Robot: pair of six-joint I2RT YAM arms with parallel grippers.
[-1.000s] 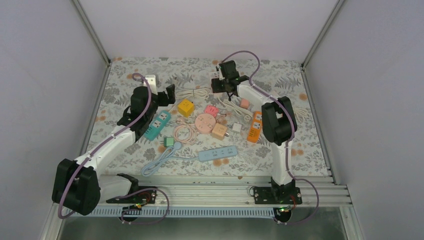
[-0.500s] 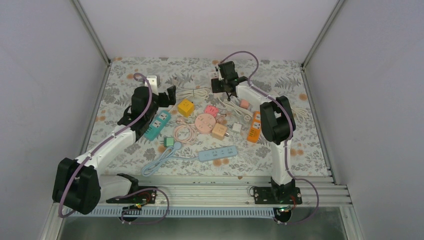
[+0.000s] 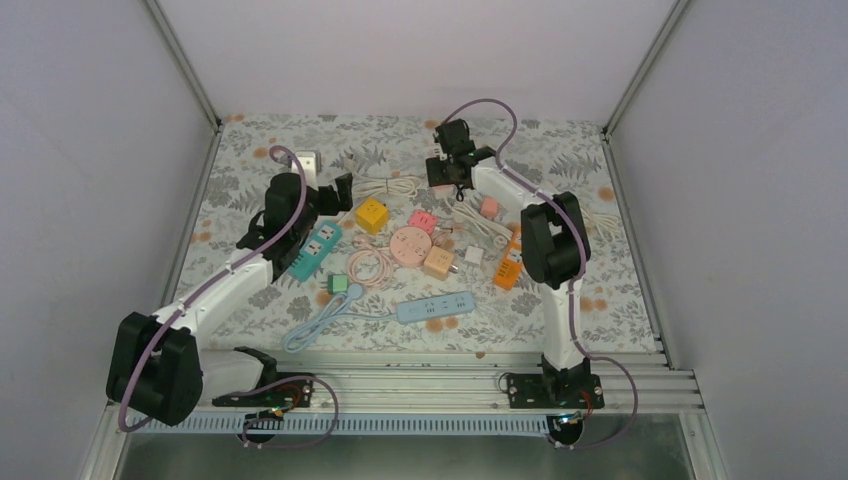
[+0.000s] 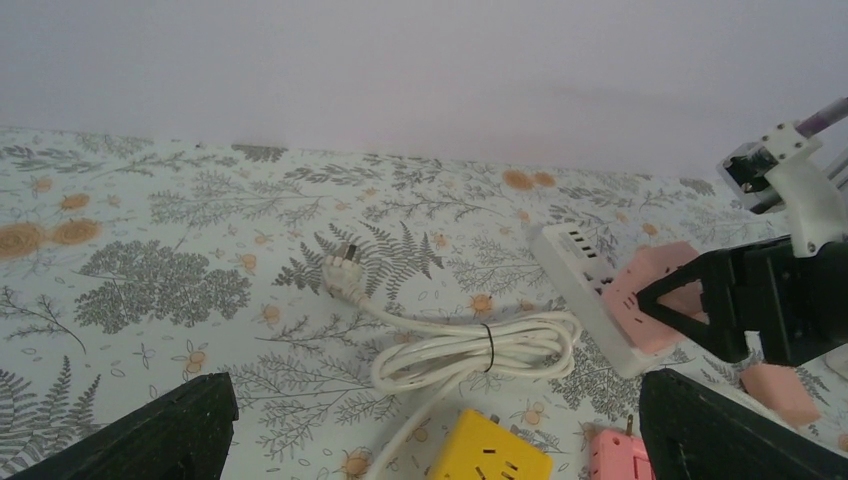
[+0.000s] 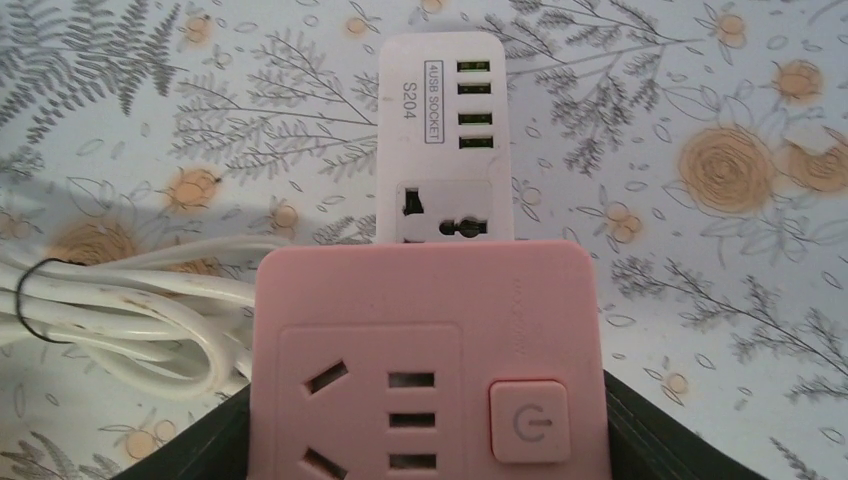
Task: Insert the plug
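Note:
The pink cube is lined up over the power strip, so my right gripper should next press it down onto the power strip's near end (image 3: 442,189), then open.
My right gripper (image 3: 449,166) is shut on a pink socket adapter cube (image 5: 420,360) with a power button. It holds the cube over the near end of a white power strip (image 5: 440,120) at the back of the table. The cube hides the strip's near sockets; one universal socket and several USB ports show beyond it. I cannot tell whether its pins are in the strip. The left wrist view also shows the cube (image 4: 655,300) on the strip (image 4: 580,285). My left gripper (image 3: 335,195) is open and empty, above the yellow cube (image 4: 495,460) and the white cord coil (image 4: 470,350).
The coil's plug (image 4: 340,272) lies loose. Between the arms lie a teal strip (image 3: 315,249), round pink socket (image 3: 410,244), blue strip (image 3: 435,307), orange strip (image 3: 508,260), green cube (image 3: 338,284) and small pink adapters. A white box (image 3: 303,160) sits just left of the orange strip.
My right gripper has shifted slightly right with the pink cube over the white strip. The left arm has barely moved.

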